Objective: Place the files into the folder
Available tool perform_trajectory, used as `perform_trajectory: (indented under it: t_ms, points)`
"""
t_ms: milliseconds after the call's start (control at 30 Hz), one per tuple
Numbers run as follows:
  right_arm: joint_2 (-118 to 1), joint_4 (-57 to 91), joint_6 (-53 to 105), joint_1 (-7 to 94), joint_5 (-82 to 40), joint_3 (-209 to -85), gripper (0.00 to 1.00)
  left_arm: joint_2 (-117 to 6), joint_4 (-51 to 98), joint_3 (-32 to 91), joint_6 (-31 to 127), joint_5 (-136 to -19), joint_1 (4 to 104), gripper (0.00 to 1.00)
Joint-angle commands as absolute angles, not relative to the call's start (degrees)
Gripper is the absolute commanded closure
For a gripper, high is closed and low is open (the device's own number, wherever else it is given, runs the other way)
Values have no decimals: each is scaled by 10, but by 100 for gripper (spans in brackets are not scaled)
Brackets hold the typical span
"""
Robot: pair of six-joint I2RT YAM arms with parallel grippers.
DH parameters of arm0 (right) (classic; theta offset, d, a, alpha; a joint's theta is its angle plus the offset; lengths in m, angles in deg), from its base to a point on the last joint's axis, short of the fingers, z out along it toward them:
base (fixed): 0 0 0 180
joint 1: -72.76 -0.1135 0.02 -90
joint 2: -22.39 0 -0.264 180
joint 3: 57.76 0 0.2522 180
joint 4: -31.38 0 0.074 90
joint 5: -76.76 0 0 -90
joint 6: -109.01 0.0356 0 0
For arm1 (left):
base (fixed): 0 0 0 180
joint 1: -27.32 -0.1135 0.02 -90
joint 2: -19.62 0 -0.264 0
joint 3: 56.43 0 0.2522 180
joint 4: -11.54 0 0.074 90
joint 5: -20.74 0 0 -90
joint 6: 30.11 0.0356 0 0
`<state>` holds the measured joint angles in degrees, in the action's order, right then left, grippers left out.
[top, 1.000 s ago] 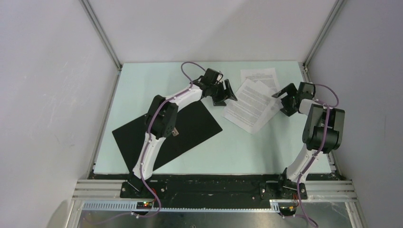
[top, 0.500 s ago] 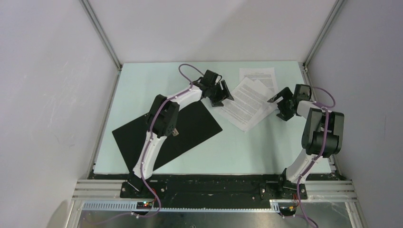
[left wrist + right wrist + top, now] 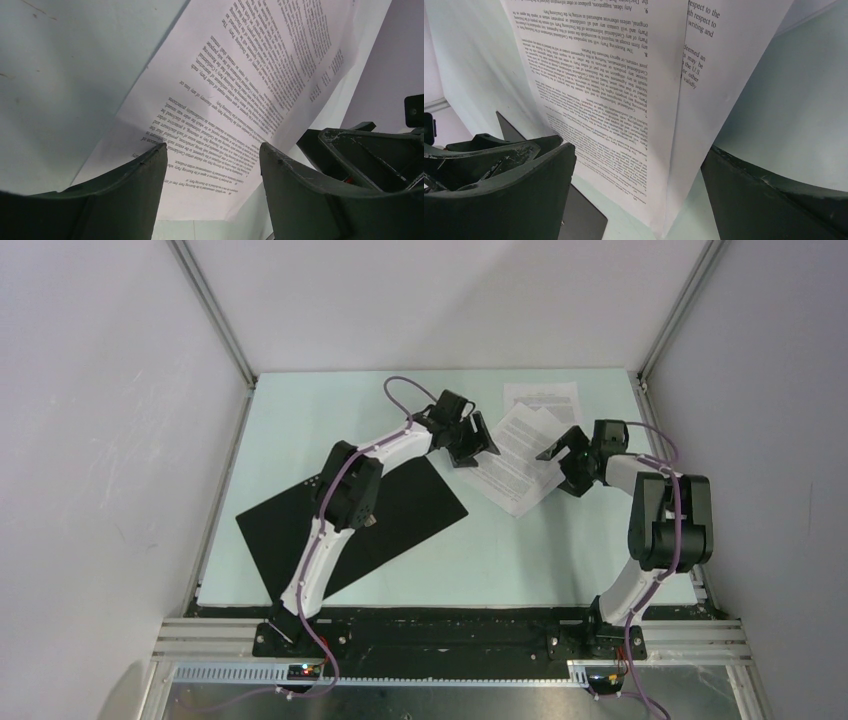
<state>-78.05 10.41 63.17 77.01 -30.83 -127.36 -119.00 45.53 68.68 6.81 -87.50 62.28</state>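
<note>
The right gripper shifts back and toward my left gripper next, closing on the top sheet's near edge, since the top sheet's near corner points between its fingers.
The folder (image 3: 350,520) lies open at the left, black inside up; its red outside is hidden. Its black corner shows in the right wrist view (image 3: 581,215). The two files lie overlapped at the back right: the top sheet (image 3: 515,462) is tilted, and the lower sheet (image 3: 545,397) peeks out behind it. My left gripper (image 3: 470,445) is open at the top sheet's left edge, with the sheet (image 3: 235,75) between its fingers (image 3: 135,185). My right gripper (image 3: 563,460) is open at the sheets' right edge, facing both sheets (image 3: 609,75).
The pale green table (image 3: 480,550) is walled by grey panels on three sides. The two grippers face each other across the papers: the right one shows in the left wrist view (image 3: 370,155), and the left one in the right wrist view (image 3: 484,155).
My right gripper has moved left onto the papers' right edge, and the top sheet has shifted slightly left. My left gripper has barely moved.
</note>
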Motion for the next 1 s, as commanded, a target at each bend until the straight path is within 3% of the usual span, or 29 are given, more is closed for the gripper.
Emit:
perform_trajectory:
  t_ms: [0,500,733,867,967]
  points:
    - [-774,57,630,771,-293,-1248,3,-1205,476,694,66,-880,635,26]
    - [-733,90,682,717,-320,-1209,17,-1212,475,681,65,-923,645,26]
    - [-745,121,711,692,-331,-1202,39,-1204,476,677,66,-931,646,26]
    - [-749,142,731,683,-331,-1202,46,-1201,476,674,68,-937,647,26]
    - [-755,149,741,682,-329,-1201,61,-1192,476,664,74,-940,646,26]
